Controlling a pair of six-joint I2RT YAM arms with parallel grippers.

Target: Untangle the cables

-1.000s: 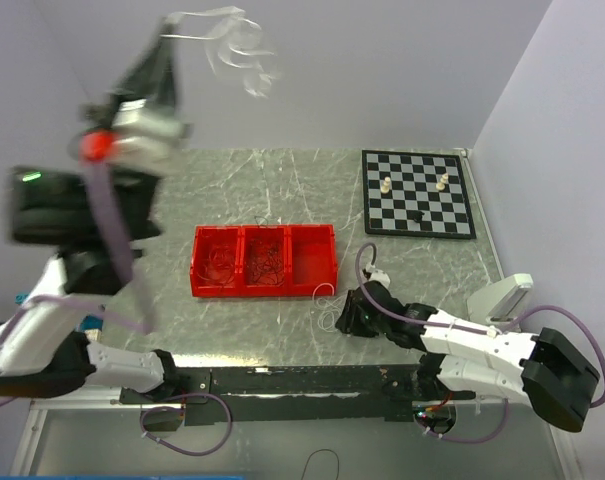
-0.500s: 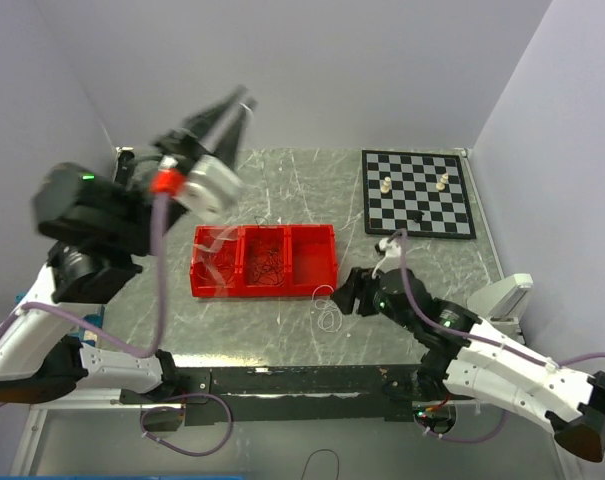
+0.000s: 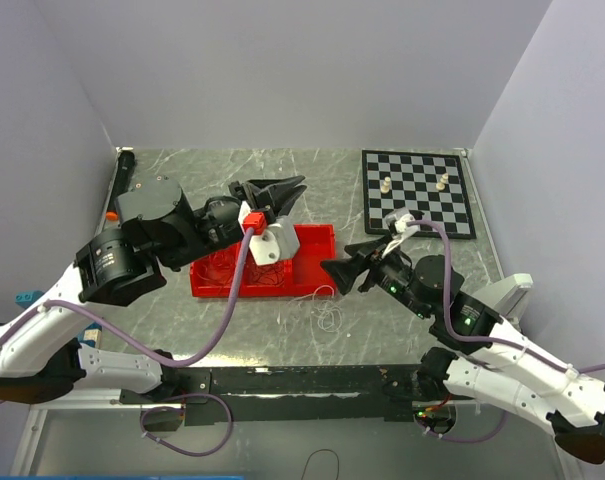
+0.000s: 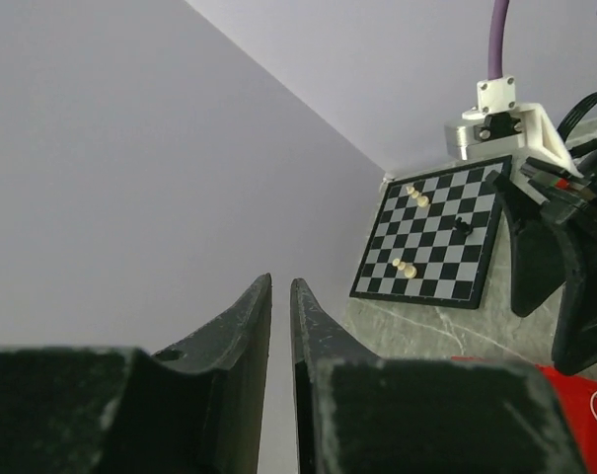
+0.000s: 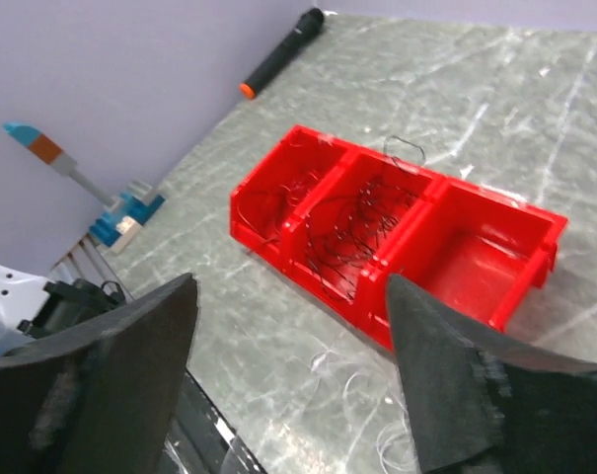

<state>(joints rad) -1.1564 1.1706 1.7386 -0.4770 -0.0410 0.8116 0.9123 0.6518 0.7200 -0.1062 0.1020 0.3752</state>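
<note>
My right gripper should next lower its open fingers and pull them back toward my base, tipping downward over the white cable's coil [image 3: 327, 317] [image 5: 396, 446], which lies below and that way.
The red three-compartment bin [image 3: 317, 245] sits mid-table, its left part hidden by my left arm. In the right wrist view the bin [image 5: 495, 247] holds tangled black wires [image 5: 362, 222] in its middle compartment and thin wires in the left one. Loose white wires [image 3: 325, 312] lie on the table in front of the bin and also show in the right wrist view [image 5: 377, 439]. My left gripper [image 3: 300, 185] hovers above the bin, pointing right; its jaws [image 4: 281, 281] stand almost together with nothing seen between them. My right gripper [image 3: 340, 262] is wide open and empty [image 5: 290, 286], above the white wires.
A chessboard [image 3: 417, 193] with a few pieces lies at the back right and also shows in the left wrist view [image 4: 431, 237]. A black microphone with an orange tip [image 5: 278, 49] lies by the left wall. A blue-and-white object [image 5: 91, 188] sits off the table's left edge.
My left arm swung down from high by the back wall to over the bin, and the white wire it held is gone. My right gripper lifted off the table wires.
</note>
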